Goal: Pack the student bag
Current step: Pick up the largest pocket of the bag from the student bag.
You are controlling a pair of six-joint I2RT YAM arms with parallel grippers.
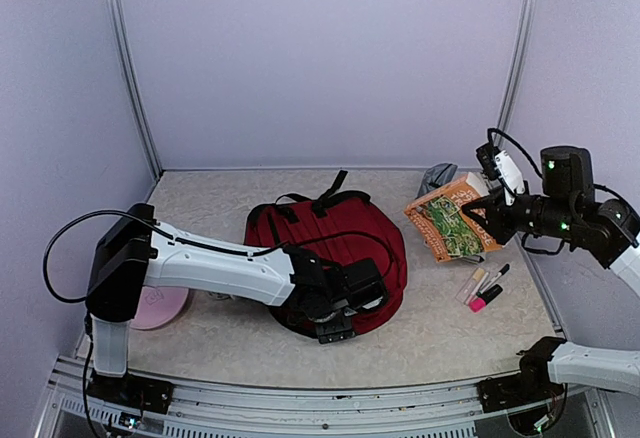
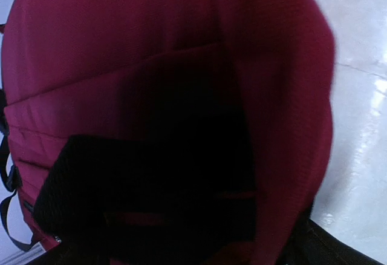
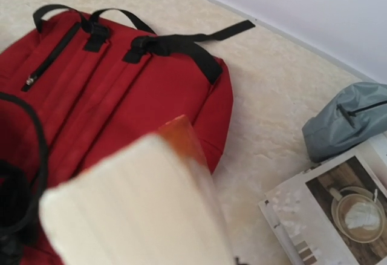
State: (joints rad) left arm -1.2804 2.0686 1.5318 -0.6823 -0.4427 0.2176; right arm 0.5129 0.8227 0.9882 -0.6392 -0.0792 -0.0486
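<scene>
I should keep my left gripper low next and close its fingers on the red fabric, because the bag's near edge is already between them.
The student bag, a large dark red backpack with black straps, lies flat in the middle of the table. My left gripper is pressed against its near edge. In the left wrist view red fabric, black straps and the pale tabletop show, and the fingers are hidden. My right gripper is shut on a thick book with an orange and green cover, held tilted above the table to the right of the bag. In the right wrist view the book's pale page block fills the foreground, with the bag behind it.
A small grey pouch lies at the back right. A magazine lies under the lifted book. A few markers sit at the front right. A pink round object rests by the left arm's base.
</scene>
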